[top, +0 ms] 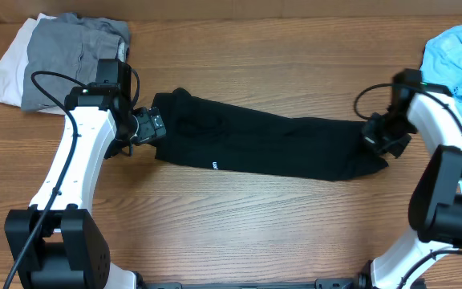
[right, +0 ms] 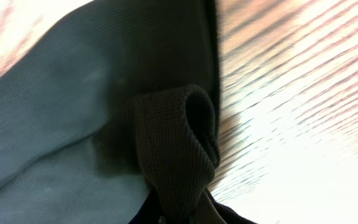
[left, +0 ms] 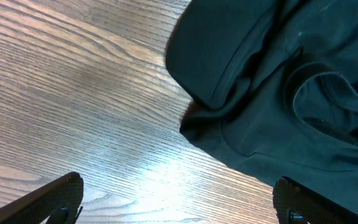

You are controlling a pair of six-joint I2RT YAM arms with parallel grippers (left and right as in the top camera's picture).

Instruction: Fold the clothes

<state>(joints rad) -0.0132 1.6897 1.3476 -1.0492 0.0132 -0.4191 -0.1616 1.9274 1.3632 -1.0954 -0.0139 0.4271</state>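
My right gripper should carry the shirt's pinched loop over the shirt's flat black part (top: 310,148) and release it, since that part lies to the gripper's left in the overhead view.
The clothes here are chiefly a black shirt (top: 263,144), lying as a long band across the middle of the table, its small white logo (top: 214,166) near the front edge. My left gripper (top: 152,128) stands open at the shirt's left end. In the left wrist view its fingers straddle bare wood (left: 179,190), and the black shirt (left: 278,81) lies just beyond them. My right gripper (top: 378,135) is shut on the shirt's right end. The right wrist view shows a pinched loop of ribbed black fabric (right: 179,143) rising from the shut jaws.
A grey garment (top: 74,56) lies on a white one (top: 6,68) at the back left corner. A light blue garment (top: 459,60) is heaped at the back right, close behind my right arm. Wooden tabletop (top: 239,233) lies in front of the shirt.
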